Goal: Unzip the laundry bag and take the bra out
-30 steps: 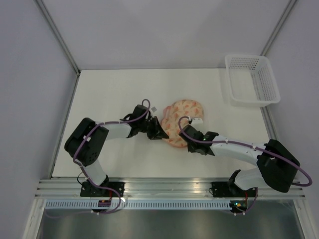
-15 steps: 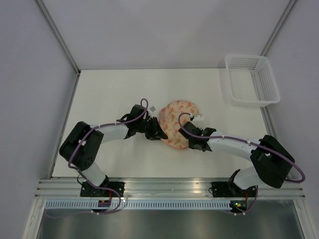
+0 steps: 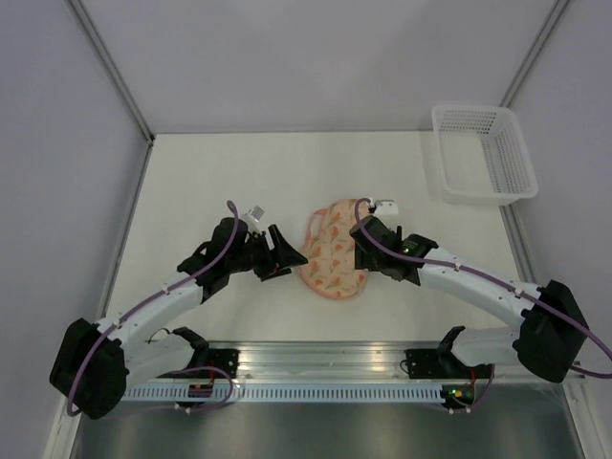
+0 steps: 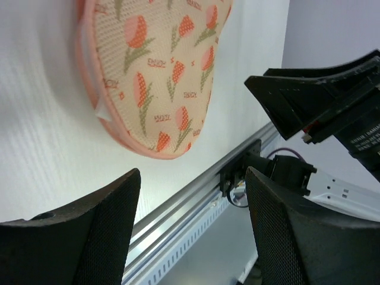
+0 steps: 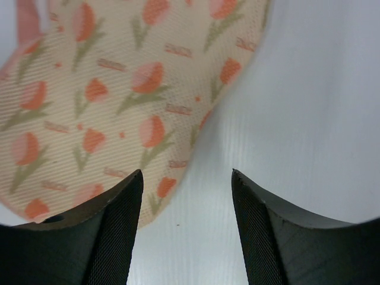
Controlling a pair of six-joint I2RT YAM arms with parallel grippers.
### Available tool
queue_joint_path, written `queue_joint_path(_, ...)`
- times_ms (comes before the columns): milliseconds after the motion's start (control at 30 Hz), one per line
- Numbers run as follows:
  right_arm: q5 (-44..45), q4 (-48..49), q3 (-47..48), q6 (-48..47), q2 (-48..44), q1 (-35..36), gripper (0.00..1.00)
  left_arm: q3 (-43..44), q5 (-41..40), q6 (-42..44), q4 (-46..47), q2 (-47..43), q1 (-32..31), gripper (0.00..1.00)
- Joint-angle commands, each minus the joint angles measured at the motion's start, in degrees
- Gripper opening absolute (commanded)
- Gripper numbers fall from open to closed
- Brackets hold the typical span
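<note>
My open right gripper will next cross the tulip print, then lower to the pink rim along the bag's side by my left gripper.
The laundry bag (image 3: 335, 251), peach with an orange tulip print and a pink rim, lies flat on the white table between both grippers. Nothing shows whether its zipper is undone. Its pink loop (image 3: 314, 226) sticks out at the far left. My left gripper (image 3: 284, 255) stands open just left of the bag, apart from it, and the left wrist view shows the bag (image 4: 160, 71) beyond its empty gripper (image 4: 190, 231). My right gripper (image 3: 359, 251) is open at the bag's right edge, over the bag's rim (image 5: 119, 101) and bare table, with nothing between its fingertips (image 5: 187, 225). The bra is hidden.
A white plastic mesh basket (image 3: 483, 153) stands at the table's back right corner. An aluminium rail (image 3: 325, 356) runs along the near edge by the arm bases. In the left wrist view, the right gripper's black body (image 4: 323, 107) shows opposite.
Both grippers have gone from shut at the bag to open and drawn back from it. The left arm swung out to the left. The bag has shifted and turned slightly.
</note>
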Motion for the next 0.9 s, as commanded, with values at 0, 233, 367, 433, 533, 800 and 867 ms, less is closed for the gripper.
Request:
queue_joint_path(0, -5.5, 3.0, 4.7, -4.5, 0.5, 2.4, 0.67, -3.0, -9.6, -4.1, -6.1, -8.1, -0.2, 0.76)
queue_joint_path(233, -8.1, 4.9, 15.1, -6.0, 15.2, 10.4, 0.68, -9.2, -16.1, -9.4, -9.0, -25.0, -0.2, 0.78)
queue_joint_path(367, -8.4, 6.1, 18.7, -5.1, 22.0, 12.4, 0.68, -8.8, -17.2, -9.7, -12.2, -29.8, -0.2, 0.79)
queue_joint_path(433, -7.8, 6.5, 20.6, -4.6, 25.4, 12.9, 0.66, -8.8, -17.1, -9.5, -13.5, -31.0, -0.2, 0.8)
queue_joint_path(533, -6.7, 5.8, 23.9, -4.6, 29.4, 13.7, 0.63, -9.1, -16.2, -9.6, -13.7, -31.4, -0.2, 0.8)
queue_joint_path(800, -6.0, 3.7, 27.9, -4.5, 32.4, 15.2, 0.59, -10.4, -15.3, -9.8, -13.9, -31.9, -0.2, 0.8)
queue_joint_path(867, -6.0, 3.5, 27.9, -4.6, 32.4, 15.8, 0.59, -10.8, -15.4, -9.9, -13.9, -32.0, -0.2, 0.8)
